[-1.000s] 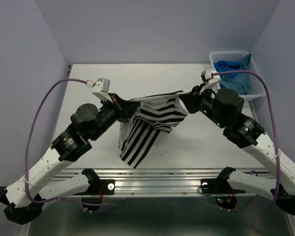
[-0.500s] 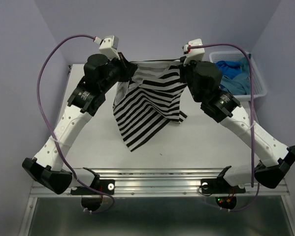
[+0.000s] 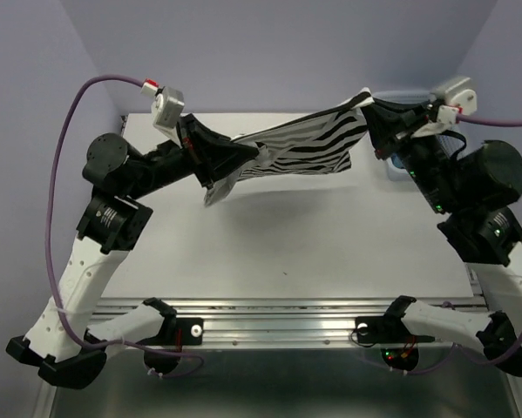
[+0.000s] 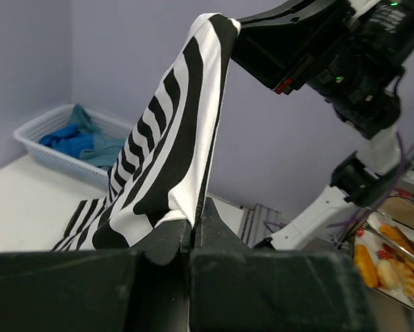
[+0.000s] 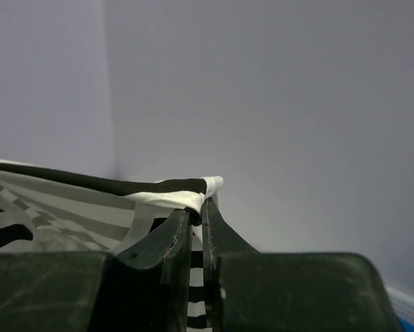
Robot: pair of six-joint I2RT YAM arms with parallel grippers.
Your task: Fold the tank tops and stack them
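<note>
The robot's left gripper needs to move down and outward next and let go of the tank top's corner on the bare back part of the white table, which lies below.
A black-and-white striped tank top [image 3: 308, 144] hangs stretched in the air over the back of the table, held at both ends. My left gripper [image 3: 259, 153] is shut on its left corner; in the left wrist view the cloth [image 4: 172, 152] rises from the pinched left gripper [image 4: 193, 232]. My right gripper [image 3: 369, 103] is shut on its right corner, and in the right wrist view the white hem [image 5: 186, 197] sits pinched in the right gripper [image 5: 197, 216]. Blue tops [image 4: 82, 142] lie in a basket.
A white lattice basket [image 4: 37, 155] stands at the back right corner of the white table [image 3: 287, 244], mostly hidden behind the right arm in the top view. Lilac walls close in the back and sides. A metal rail [image 3: 278, 313] runs along the near edge.
Both arms have lifted and spread apart, raising the striped top off the table and stretching its upper edge between the grippers, while the rest still hangs below.
</note>
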